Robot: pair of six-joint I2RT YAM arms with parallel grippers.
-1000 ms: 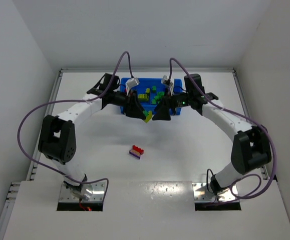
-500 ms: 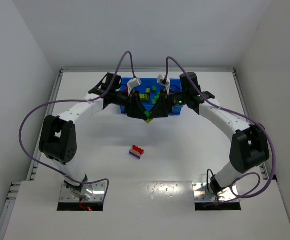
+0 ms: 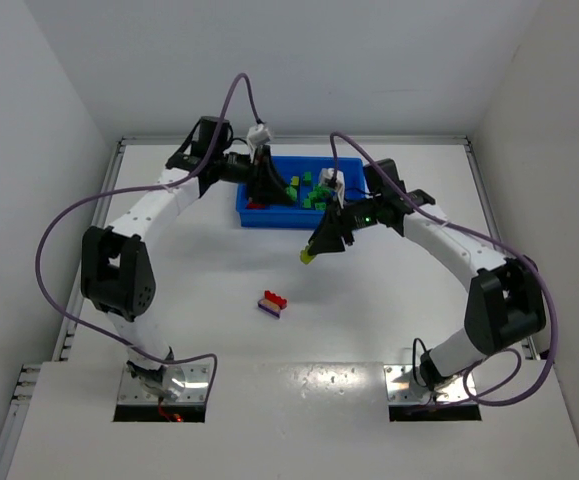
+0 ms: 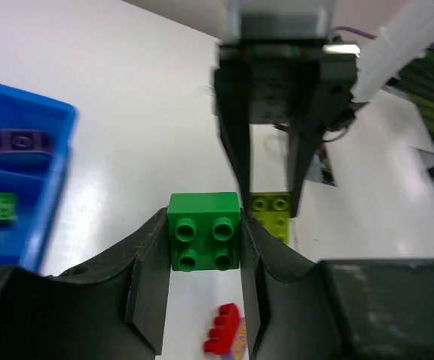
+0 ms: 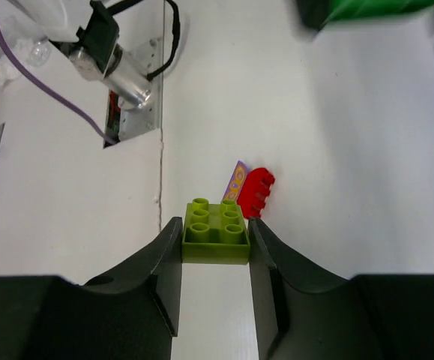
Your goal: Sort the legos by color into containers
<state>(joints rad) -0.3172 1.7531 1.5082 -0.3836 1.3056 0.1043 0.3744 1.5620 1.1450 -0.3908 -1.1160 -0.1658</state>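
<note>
The held lego is green, so my left gripper will next swing outward and to the right in the top view and tilt down over the tray's green legos (image 3: 316,195).
My left gripper (image 4: 204,231) is shut on a dark green lego (image 4: 204,240), studs facing the camera. In the top view the left gripper (image 3: 266,190) hangs over the left end of the blue tray (image 3: 281,221), whose containers hold green and purple legos (image 3: 307,188). My right gripper (image 5: 215,234) is shut on a lime-yellow lego (image 5: 215,232) and sits in front of the tray above the table (image 3: 313,250). A red-and-purple lego stack (image 3: 272,302) lies on the table nearer the arm bases. It also shows under the right gripper as the red-and-purple stack (image 5: 250,187).
The tray's corner (image 4: 29,187) appears at the left of the left wrist view, with a purple brick (image 4: 22,142) inside. Purple cables (image 3: 69,230) loop off both arms. White walls close in the table on three sides. The left arm's base plate (image 5: 119,71) is visible.
The right gripper shut on the lime-yellow lego of a stack that the left gripper held. The two pulled apart: the left rose back over the tray, the right came forward.
</note>
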